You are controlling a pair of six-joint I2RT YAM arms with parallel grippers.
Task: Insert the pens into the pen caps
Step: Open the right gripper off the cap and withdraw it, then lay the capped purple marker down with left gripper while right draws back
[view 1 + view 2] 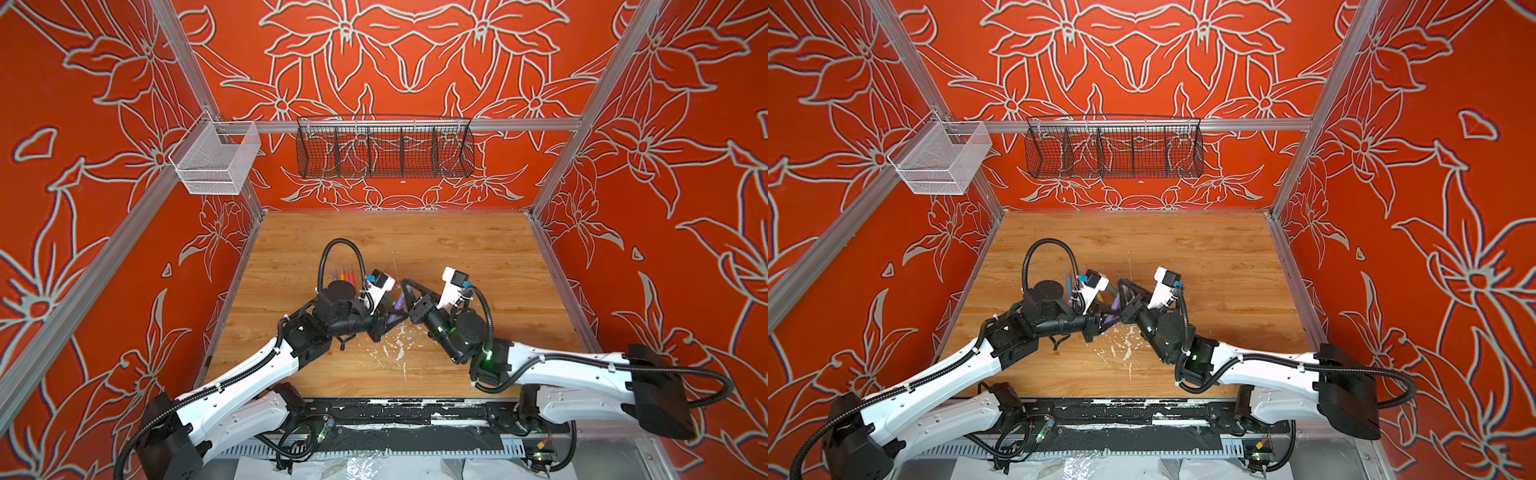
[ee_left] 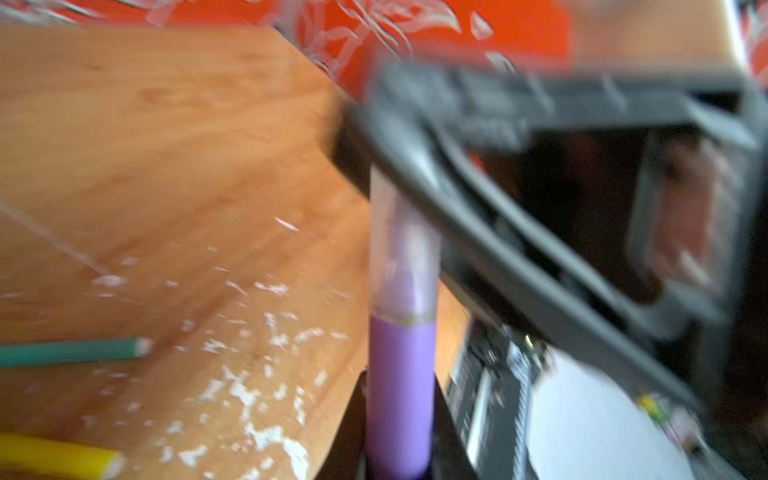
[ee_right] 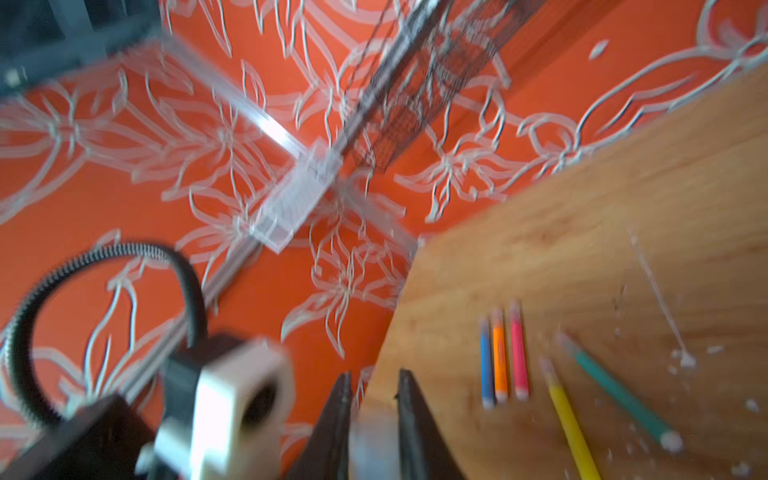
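Note:
My left gripper holds the purple pen, whose tip is capped, above the tabletop beside the yellow pen [image 3: 569,424]. I should tilt the gripper down next to lower the pen, then let it go.
My left gripper [image 2: 399,382] is shut on the barrel of a purple pen [image 2: 401,390], which also shows in both top views [image 1: 399,305] [image 1: 1115,309]. A clear pen cap [image 2: 403,257] sits over its tip. My right gripper [image 3: 374,378] meets it from the other side [image 1: 404,287]. Its fingers stand slightly apart, and the cap [image 3: 374,449] is a pale blur between them. On the table lie a blue pen [image 3: 486,365], an orange pen [image 3: 500,361] and a pink pen [image 3: 518,357] side by side. A yellow pen [image 3: 569,424] and a green pen [image 3: 615,386] lie loose beside them.
White paint flecks [image 1: 395,345] mark the wooden table [image 1: 457,257] below the grippers. A black wire basket [image 1: 384,151] hangs on the back wall. A white mesh basket [image 1: 216,160] hangs at the left corner. Both wrist views are blurred.

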